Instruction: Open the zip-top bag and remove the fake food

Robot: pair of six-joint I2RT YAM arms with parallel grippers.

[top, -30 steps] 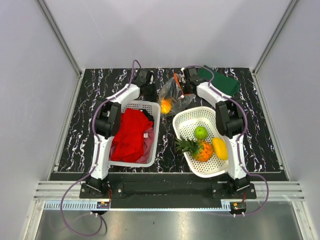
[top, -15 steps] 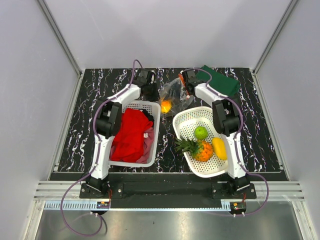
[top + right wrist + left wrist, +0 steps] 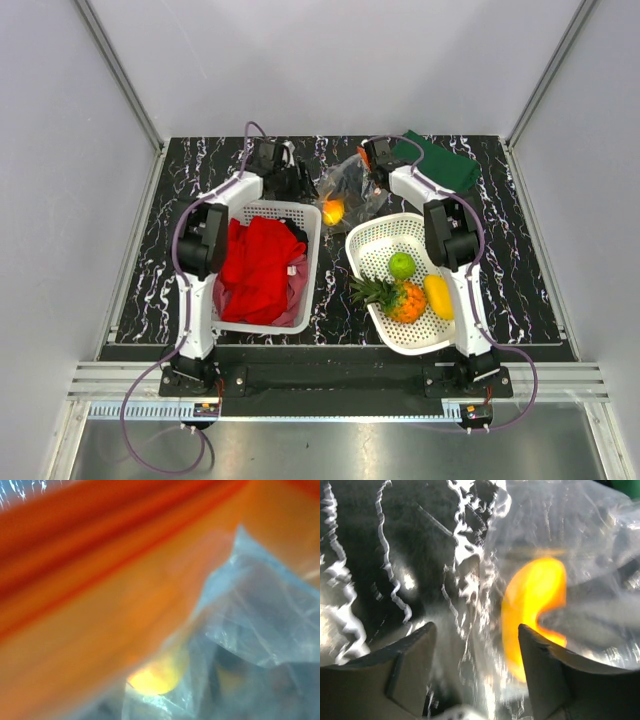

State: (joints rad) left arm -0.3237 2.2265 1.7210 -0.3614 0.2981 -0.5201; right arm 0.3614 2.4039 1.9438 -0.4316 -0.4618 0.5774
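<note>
I should slide my left gripper to the right in the top view next, onto the bag's near edge, to pinch it, because its fingers are still open and don't hold the bag yet.
The zip-top bag lies crumpled at the back middle of the table, its red-orange zip strip filling the right wrist view. An orange piece of fake food sits inside its near end and shows through the plastic. My left gripper is at the bag's left side, open, with crinkled plastic between its spread fingers. My right gripper is at the bag's mouth; its fingers are hidden. A green fruit, a pineapple and a yellow piece lie in the round basket.
A rectangular white basket holds a red cloth at the left, just in front of my left gripper. A dark green cloth lies at the back right, behind my right arm. Grey walls close off the table's sides.
My left gripper has opened and its arm has swung a little to the left. My right gripper shifted slightly left at the bag's mouth. The bag has sagged lower.
</note>
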